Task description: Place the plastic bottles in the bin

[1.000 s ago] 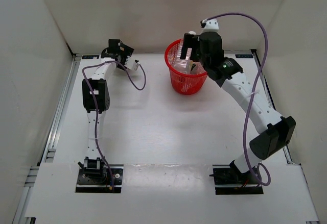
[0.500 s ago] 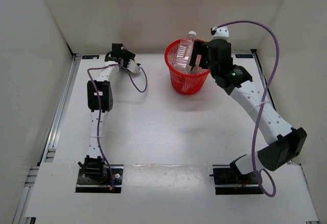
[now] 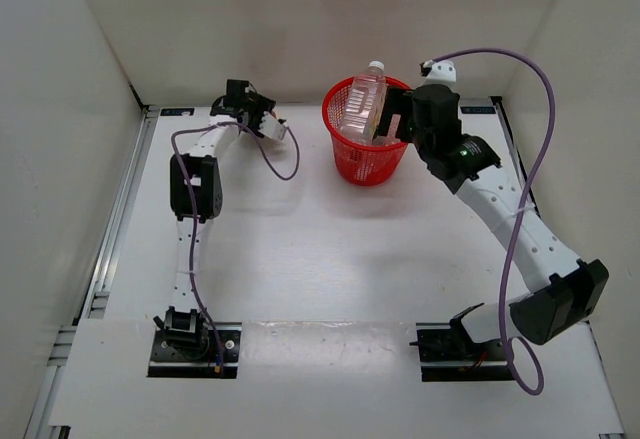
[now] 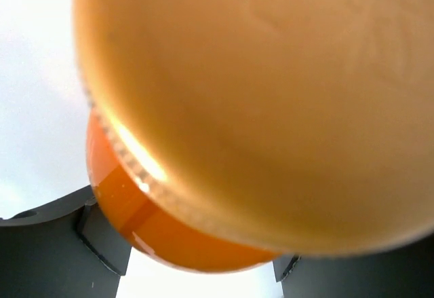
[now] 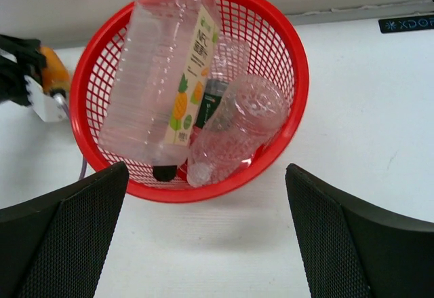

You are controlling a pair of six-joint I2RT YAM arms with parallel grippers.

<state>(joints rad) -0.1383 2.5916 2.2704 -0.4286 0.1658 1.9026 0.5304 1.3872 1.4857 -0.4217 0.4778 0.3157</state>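
Note:
Next, the left gripper lifts to clear the bin's rim and moves right in the top view over the bin's opening (image 3: pixel 346 109). It then releases the bottle.
An orange bottle (image 4: pixel 258 108) fills the left wrist view, pressed between the dark fingers (image 4: pixel 61 250) of my left gripper (image 4: pixel 196 261), which is shut on it. That gripper (image 3: pixel 252 109) is at the back left of the table. In the right wrist view the same orange bottle (image 5: pixel 53 68) shows left of the bin. The red mesh bin (image 3: pixel 352 154) holds a tall clear bottle (image 5: pixel 163 74) with a fruit label leaning on its rim, a ribbed clear bottle (image 5: pixel 237 125) and a green-labelled one (image 5: pixel 214 100). My right gripper (image 5: pixel 205 199) hangs open just outside the bin (image 5: pixel 298 87), with nothing in it.
White walls close in the table on the back and both sides. A purple cable (image 3: pixel 285 154) loops from the left arm over the table beside the bin. The tall bottle's cap (image 3: pixel 376 65) sticks up above the bin's rim.
The left gripper has closed on the orange bottle and shifted slightly right. The right gripper has drawn back from over the bin, leaving the tall clear bottle leaning inside it.

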